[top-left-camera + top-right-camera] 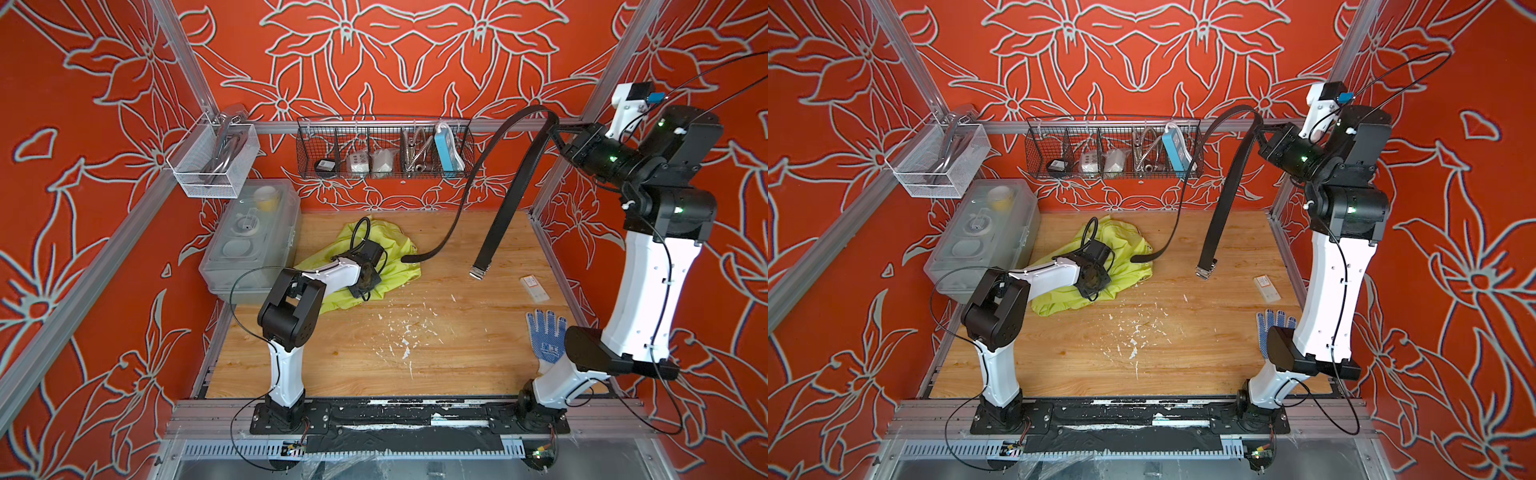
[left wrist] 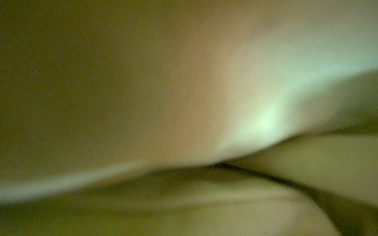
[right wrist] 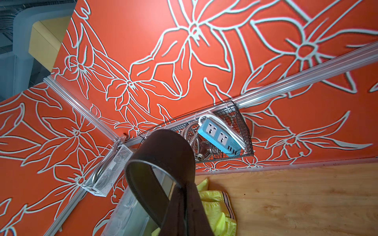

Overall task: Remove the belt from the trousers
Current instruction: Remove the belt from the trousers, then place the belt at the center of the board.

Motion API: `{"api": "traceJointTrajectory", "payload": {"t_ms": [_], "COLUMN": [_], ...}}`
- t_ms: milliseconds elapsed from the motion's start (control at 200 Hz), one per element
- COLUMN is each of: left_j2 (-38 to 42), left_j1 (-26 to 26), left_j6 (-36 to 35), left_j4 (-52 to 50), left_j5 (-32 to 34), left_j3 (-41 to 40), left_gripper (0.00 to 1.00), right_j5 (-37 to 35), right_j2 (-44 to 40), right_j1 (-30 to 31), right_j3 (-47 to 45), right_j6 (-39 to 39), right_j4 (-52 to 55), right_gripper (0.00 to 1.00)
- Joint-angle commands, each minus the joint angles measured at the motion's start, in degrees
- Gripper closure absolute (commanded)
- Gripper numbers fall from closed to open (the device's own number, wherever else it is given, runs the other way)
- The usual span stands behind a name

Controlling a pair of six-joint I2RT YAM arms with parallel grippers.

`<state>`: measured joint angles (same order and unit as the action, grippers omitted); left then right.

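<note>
I should next lower the black belt in my right gripper to the bare wood (image 1: 468, 249) (image 3: 287, 199) beside the trousers below and let go of it, because the tabletop is clear there.
My right gripper (image 1: 555, 135) (image 1: 1260, 135) (image 3: 185, 192) is raised high at the back right, shut on the black belt (image 1: 505, 216) (image 1: 1223, 208) (image 3: 163, 147). The belt arches over it. One length hangs down to the metal buckle (image 1: 478, 272) (image 1: 1205, 270) just above the table. The other sweeps down to the right edge of the lime trousers (image 1: 395, 241) (image 1: 1129, 249) (image 3: 216, 204). Whether its tip sits in a loop is unclear. The left arm's wrist (image 1: 365, 270) presses onto the crumpled trousers, hiding its gripper. Blurred yellow-green fabric (image 2: 143, 81) fills the left wrist view.
A clear plastic box (image 1: 249, 237) stands left of the trousers. A wire basket (image 1: 384, 166) with a blue power strip hangs on the back wall, a white mesh basket (image 1: 212, 162) at the left. A dotted glove (image 1: 544, 336) and a small white card (image 1: 534, 287) lie on the wooden table (image 1: 457, 353).
</note>
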<state>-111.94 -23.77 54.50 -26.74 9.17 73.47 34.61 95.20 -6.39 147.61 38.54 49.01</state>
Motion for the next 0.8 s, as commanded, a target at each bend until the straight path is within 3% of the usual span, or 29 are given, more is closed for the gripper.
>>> {"api": "traceJointTrajectory", "payload": {"t_ms": [0,160,300,495,796], "left_j2": [-4.0,-2.7,3.2,13.1,22.2], "left_j1": [1.9,2.2,2.3,2.8,2.8], "left_j6": [0.6,-1.9,-6.8,-13.9,-16.5], "left_j4": [-8.6,-9.1,-8.0,-7.0,-4.9], "left_j5": [3.4,1.8,0.2,-2.0,-4.5], "left_j3": [-1.8,-0.9,-1.2,0.0,0.2], "left_gripper": [1.0,1.0,1.0,1.0,1.0], "right_j5": [0.3,3.5,1.2,-4.3,-7.6], "right_j2": [-1.1,-2.1,-6.9,-8.2,-4.0], "right_j1": [-2.4,-2.9,-2.8,0.1,2.8], "right_j3": [1.1,-6.4,-21.7,-34.3,-39.6], "right_j6": [2.2,2.8,-1.2,-10.6,-14.7], "right_j4": [-5.2,-5.3,-7.0,-3.1,-4.0], "right_gripper": [1.0,1.0,1.0,1.0,1.0]}}
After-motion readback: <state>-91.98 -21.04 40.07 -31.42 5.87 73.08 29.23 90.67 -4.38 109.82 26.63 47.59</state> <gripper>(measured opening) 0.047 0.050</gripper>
